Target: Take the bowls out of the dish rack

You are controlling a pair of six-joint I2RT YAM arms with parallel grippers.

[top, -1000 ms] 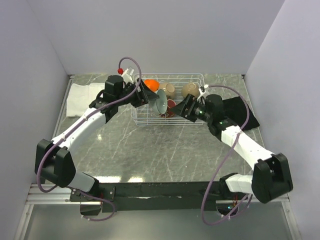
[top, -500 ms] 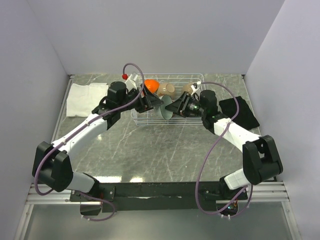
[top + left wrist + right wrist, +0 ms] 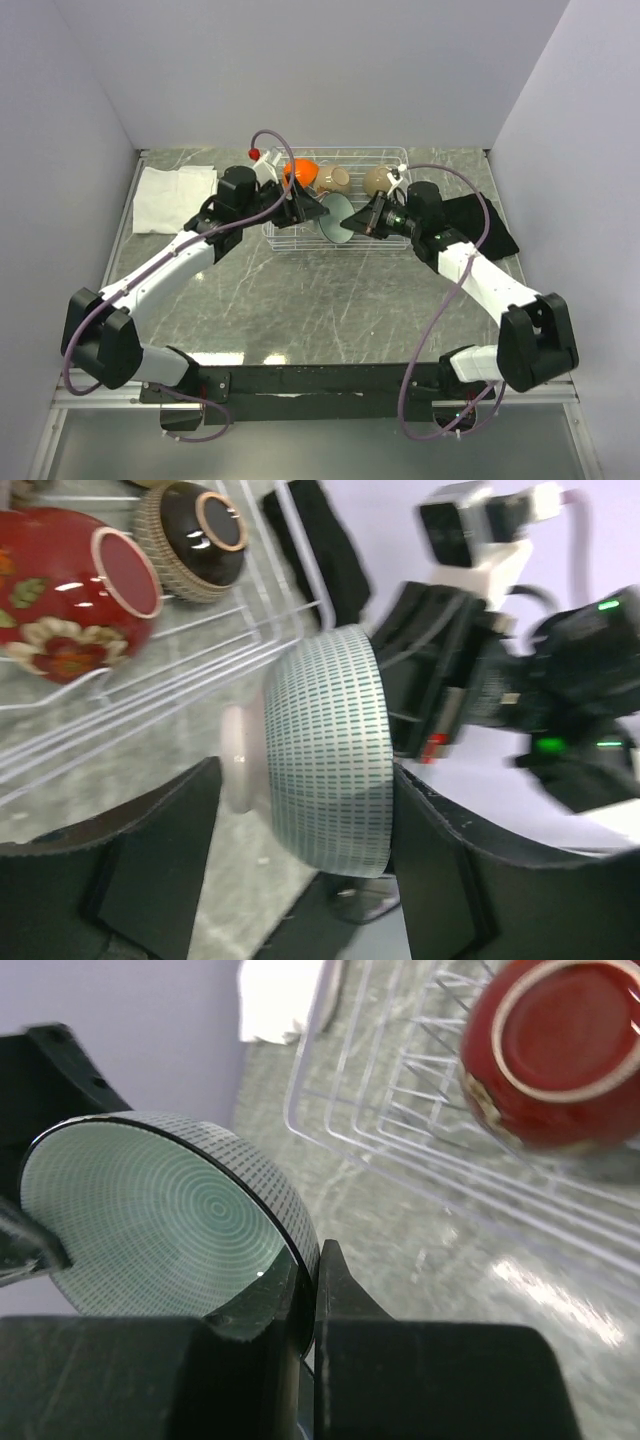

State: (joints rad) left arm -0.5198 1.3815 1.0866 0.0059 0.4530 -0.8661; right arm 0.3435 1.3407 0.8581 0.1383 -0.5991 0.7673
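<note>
The marble in front of the black cloth is bare, so my right gripper needs to swing back and down to it, turn the bowl upright and release the bowl's rim.
A pale green bowl (image 3: 338, 218) (image 3: 325, 750) (image 3: 150, 1220) hangs on its side over the front wall of the dish rack (image 3: 290, 240) (image 3: 250, 610) (image 3: 400, 1090). My right gripper (image 3: 365, 222) (image 3: 315, 1260) is shut on the bowl's rim, one finger inside and one outside. My left gripper (image 3: 305, 208) (image 3: 305, 780) stands wide around the same bowl, with a slim gap at the bowl's foot. In the rack lie an orange bowl (image 3: 303, 172), two tan bowls (image 3: 333, 178) (image 3: 380, 180), a patterned dark red bowl (image 3: 60, 600) (image 3: 555, 1045) and a black-brown bowl (image 3: 195, 540).
A folded white cloth (image 3: 170, 195) (image 3: 285, 1000) lies left of the rack. A black cloth (image 3: 480, 225) (image 3: 320, 540) lies to its right. Grey marble tabletop (image 3: 320, 300) stretches in front of the rack, with walls on three sides.
My right gripper has come in from the right and shut on the green bowl's rim. The left gripper's jaws have widened a little around the bowl.
</note>
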